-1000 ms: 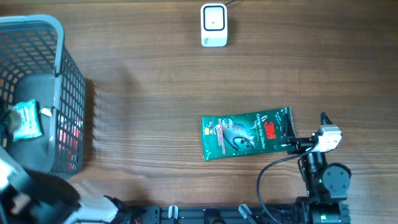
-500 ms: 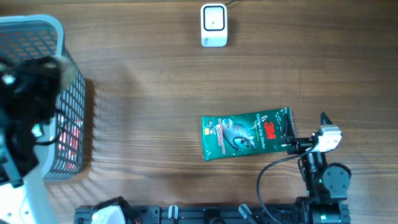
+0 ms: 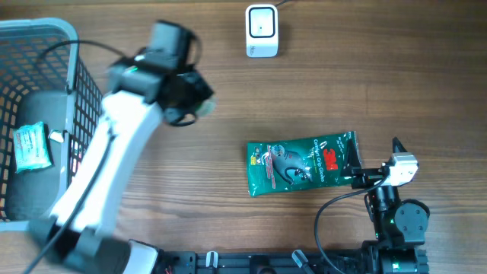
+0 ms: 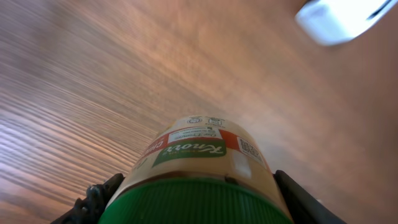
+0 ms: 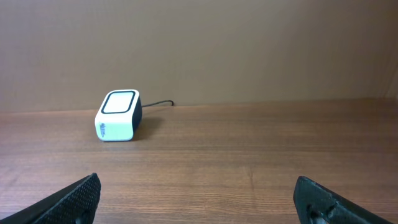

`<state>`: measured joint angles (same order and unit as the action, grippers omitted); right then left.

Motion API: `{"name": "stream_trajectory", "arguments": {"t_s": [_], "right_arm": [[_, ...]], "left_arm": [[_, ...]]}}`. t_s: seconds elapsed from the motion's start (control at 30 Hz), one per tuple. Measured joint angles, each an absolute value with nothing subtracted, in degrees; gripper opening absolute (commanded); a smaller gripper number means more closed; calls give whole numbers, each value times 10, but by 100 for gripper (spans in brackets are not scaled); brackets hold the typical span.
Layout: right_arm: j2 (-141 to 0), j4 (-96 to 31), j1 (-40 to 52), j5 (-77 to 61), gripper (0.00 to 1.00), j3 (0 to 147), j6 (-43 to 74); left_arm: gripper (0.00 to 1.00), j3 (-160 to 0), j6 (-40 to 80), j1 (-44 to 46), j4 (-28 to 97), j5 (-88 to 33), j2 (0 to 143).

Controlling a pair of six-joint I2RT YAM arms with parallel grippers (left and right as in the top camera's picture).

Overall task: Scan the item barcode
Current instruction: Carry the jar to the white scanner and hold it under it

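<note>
I should move my left gripper down toward the right in the overhead view and let go of the Knorr jar [image 3: 204,109] on the bare wood [image 3: 240,129] beside the green packet, because that spot is clear.
My left gripper [image 3: 195,103] is shut on a Knorr jar [image 4: 196,158] with a tan label and a green ribbed lid. The black fingers [image 4: 99,198] press on both sides of it near the lid. In the overhead view the arm reaches from the lower left, and the jar [image 3: 204,109] peeks out at its tip over bare wood. The white scanner [image 3: 261,30] sits at the table's far edge, up and to the right of the jar, and appears blurred in the left wrist view [image 4: 339,18]. My right gripper [image 3: 374,161] stands open and empty, facing the scanner [image 5: 118,116].
A grey mesh basket [image 3: 76,46] stands at the left with a pale packet [image 3: 32,146] inside. A green 3M packet [image 3: 300,164] lies flat just left of the right gripper. The scanner's cable runs off the far edge.
The left arm has swung out of the basket and to the right across the table, carrying the jar toward the scanner. The right arm has not moved.
</note>
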<state>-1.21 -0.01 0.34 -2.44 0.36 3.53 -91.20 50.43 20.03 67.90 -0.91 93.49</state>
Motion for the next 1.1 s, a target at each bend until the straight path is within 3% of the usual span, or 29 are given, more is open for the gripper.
{"name": "stream_trajectory", "arguments": {"t_s": [0.2, 0.43, 0.67, 0.93, 1.1], "right_arm": [[-12, 0, 3, -24, 100, 4, 35], [-12, 0, 3, -24, 100, 4, 35], [-12, 0, 3, -24, 100, 4, 35], [-12, 0, 3, -24, 100, 4, 35], [-12, 0, 3, -24, 100, 4, 35]], "left_arm": [[43, -907, 504, 256, 653, -8, 1088], [46, -906, 529, 303, 619, 0, 1156], [60, -903, 760, 341, 655, 83, 1156], [61, -894, 965, 362, 640, 91, 1156], [65, -894, 871, 362, 610, 104, 1156]]}}
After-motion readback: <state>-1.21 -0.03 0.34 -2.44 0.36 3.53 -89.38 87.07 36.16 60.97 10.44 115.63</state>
